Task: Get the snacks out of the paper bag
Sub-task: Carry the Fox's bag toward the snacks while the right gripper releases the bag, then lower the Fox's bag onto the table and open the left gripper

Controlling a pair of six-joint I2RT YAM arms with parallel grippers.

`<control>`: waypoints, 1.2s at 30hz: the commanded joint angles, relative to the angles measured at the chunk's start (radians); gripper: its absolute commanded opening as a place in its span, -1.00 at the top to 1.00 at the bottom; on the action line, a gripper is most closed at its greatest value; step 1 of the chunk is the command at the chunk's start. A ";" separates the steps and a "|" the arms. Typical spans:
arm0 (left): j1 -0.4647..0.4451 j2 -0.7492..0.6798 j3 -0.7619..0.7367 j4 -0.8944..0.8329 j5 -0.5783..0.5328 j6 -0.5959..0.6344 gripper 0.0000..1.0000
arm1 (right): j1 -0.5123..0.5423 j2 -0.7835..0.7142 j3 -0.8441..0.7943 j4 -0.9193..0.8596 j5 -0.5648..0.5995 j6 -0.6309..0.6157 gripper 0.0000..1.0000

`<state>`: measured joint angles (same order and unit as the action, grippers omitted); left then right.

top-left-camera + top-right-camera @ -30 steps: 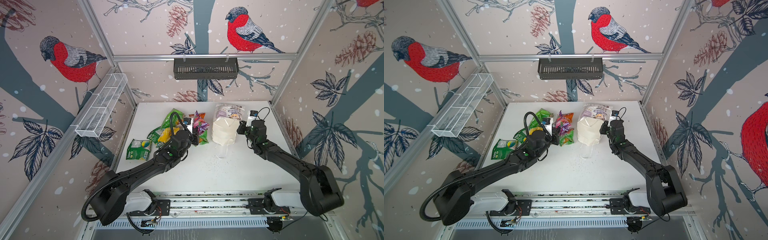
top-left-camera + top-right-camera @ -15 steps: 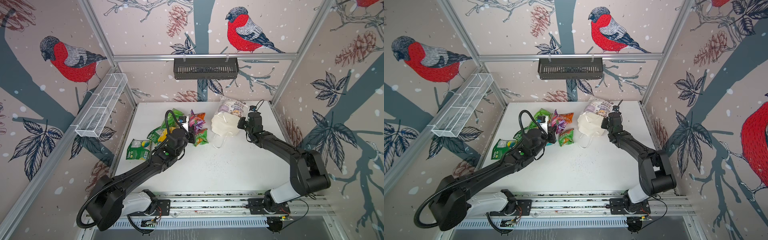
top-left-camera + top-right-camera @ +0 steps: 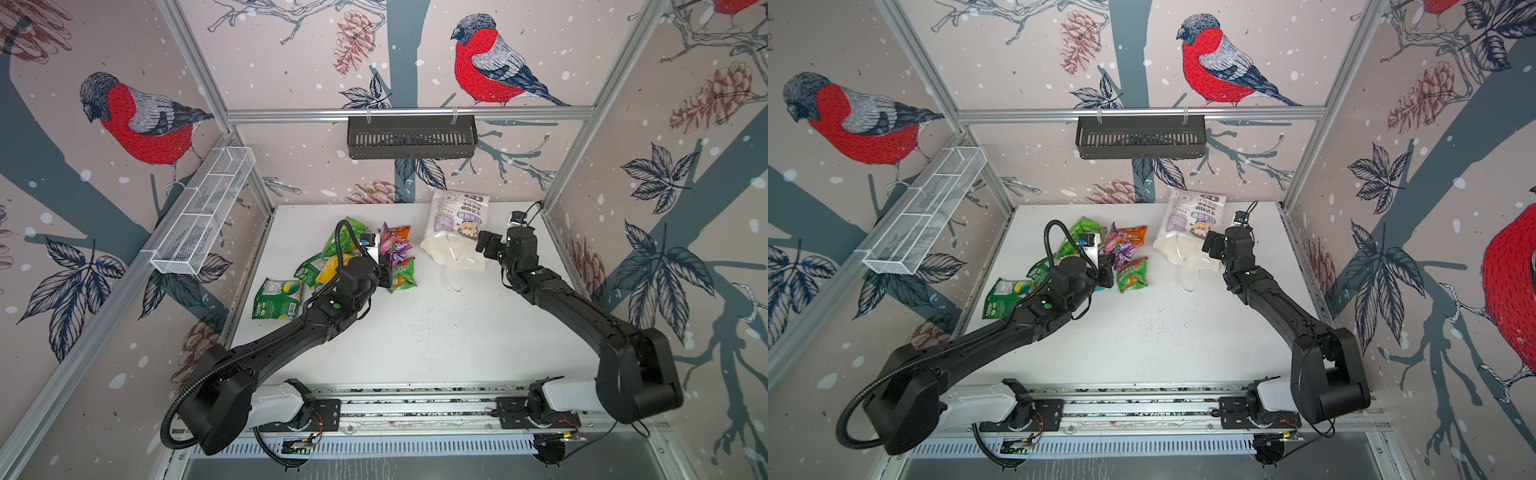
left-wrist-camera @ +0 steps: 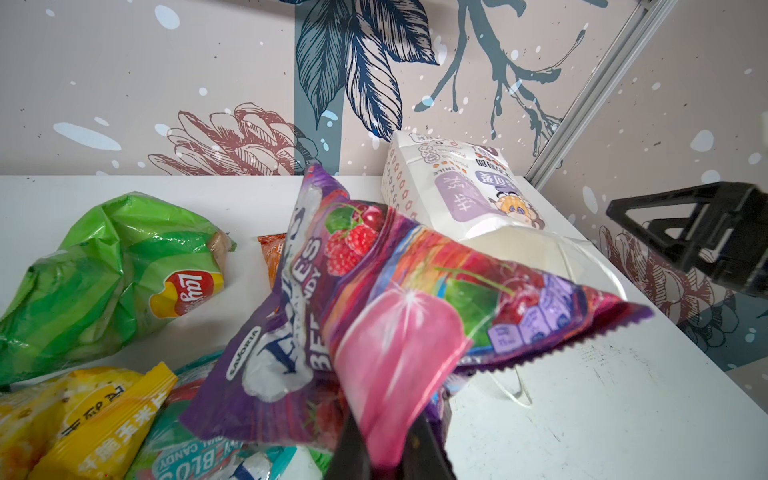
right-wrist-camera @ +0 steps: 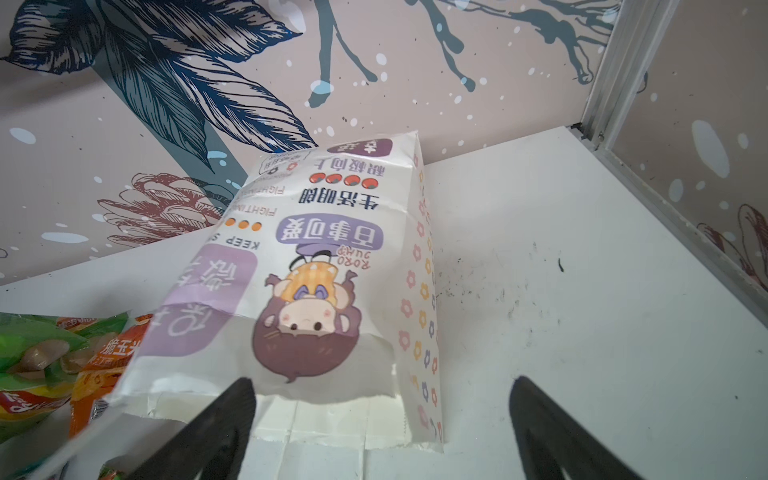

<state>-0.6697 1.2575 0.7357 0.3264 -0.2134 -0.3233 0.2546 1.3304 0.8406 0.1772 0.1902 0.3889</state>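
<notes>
My left gripper holds the purple packet (image 3: 395, 249) clear of the bag's opening, so I will lower it and release it between the orange and green-orange packets.
The white paper bag (image 3: 455, 226) (image 3: 1192, 224) (image 5: 316, 257) lies on its side at the back right of the table, its mouth facing the front. My right gripper (image 3: 484, 245) (image 5: 382, 399) stands open at that mouth, its spread fingers clear of the bag's rim. My left gripper (image 3: 384, 266) (image 4: 386, 432) is shut on a purple snack packet (image 3: 395, 249) (image 4: 374, 291), lifted over the snacks pile. Around it lie a green packet (image 3: 276, 297), a green crisp packet (image 4: 112, 266), a yellow one (image 4: 79, 415), an orange one (image 3: 401, 232) and a green-orange one (image 3: 401, 278).
The bag's cord handle (image 3: 453, 282) trails onto the table in front of the bag. A black basket (image 3: 411, 137) hangs on the back wall and a white wire rack (image 3: 203, 216) on the left wall. Crumbs (image 3: 424, 328) dot the table's middle.
My right gripper has opened and let go of the paper bag, which still lies on its side. The left gripper keeps hold of the purple packet.
</notes>
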 commanded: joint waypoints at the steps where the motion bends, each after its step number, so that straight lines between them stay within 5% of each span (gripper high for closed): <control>1: 0.004 0.010 -0.003 0.107 -0.030 0.028 1.00 | 0.001 -0.064 -0.041 0.027 0.010 -0.001 -1.00; 22: 0.142 0.372 0.120 0.199 0.042 0.027 1.00 | 0.001 -0.526 -0.543 0.364 0.121 0.007 -1.00; 36: 0.144 0.477 0.194 0.121 0.062 -0.004 1.00 | -0.022 -0.537 -0.581 0.358 0.137 0.008 -1.00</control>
<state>-0.5274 1.7325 0.9207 0.4339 -0.1558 -0.3145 0.2363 0.7887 0.2600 0.4957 0.3286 0.3923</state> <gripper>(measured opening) 0.102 0.997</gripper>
